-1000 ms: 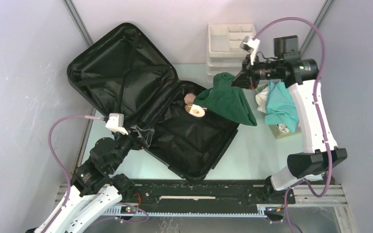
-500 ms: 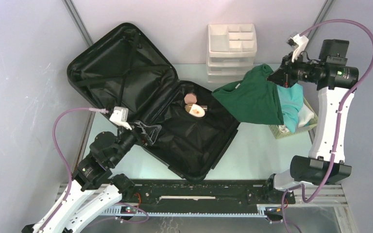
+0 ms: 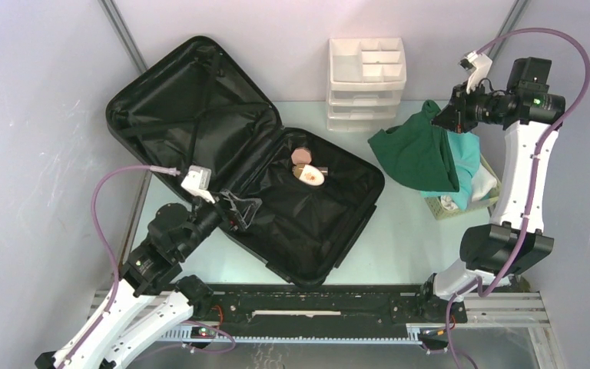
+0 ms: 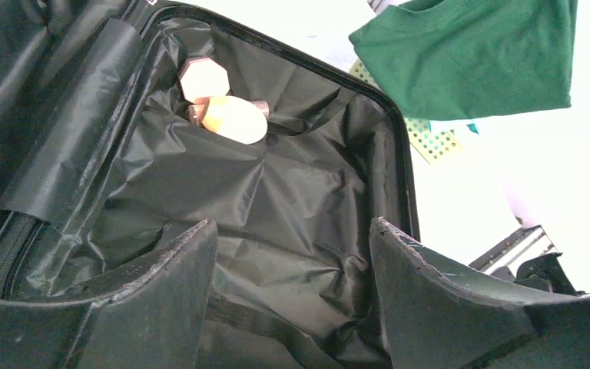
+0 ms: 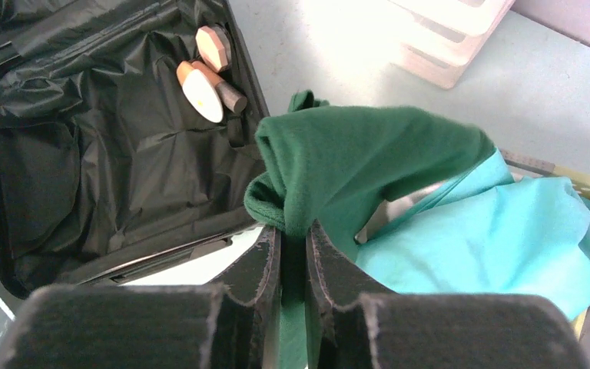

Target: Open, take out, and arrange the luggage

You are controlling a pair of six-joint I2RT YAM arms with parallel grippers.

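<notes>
My right gripper comes down toward the basket's edge by the wall [image 3: 494,169] next and releases there, since the dark green garment [image 3: 415,154] overhangs the basket's side facing the luggage.
The luggage [image 3: 200,115] lies open on the table, its lid to the back left and its lined base half [image 3: 330,223] nearer the middle. A pink hexagonal piece [image 3: 302,155] and a cream oval item [image 3: 309,175] rest at the back of the base. My right gripper [image 3: 439,119] is shut on a bunched fold of a dark green garment [image 3: 415,154], which hangs over the basket; in the right wrist view the gripper [image 5: 293,231] pinches the garment [image 5: 369,154]. My left gripper [image 3: 250,211] hovers open over the base's left edge, and only lining shows between its fingers [image 4: 292,231].
A white three-tier drawer organizer [image 3: 366,73] stands at the back. A pale yellow perforated basket [image 3: 449,209] at the right holds a teal cloth [image 3: 467,157] and a white cloth. Grey walls close in on both sides.
My right gripper has carried the green garment from the suitcase's right edge rightward, to above the basket. The left gripper has crept slightly further over the suitcase.
</notes>
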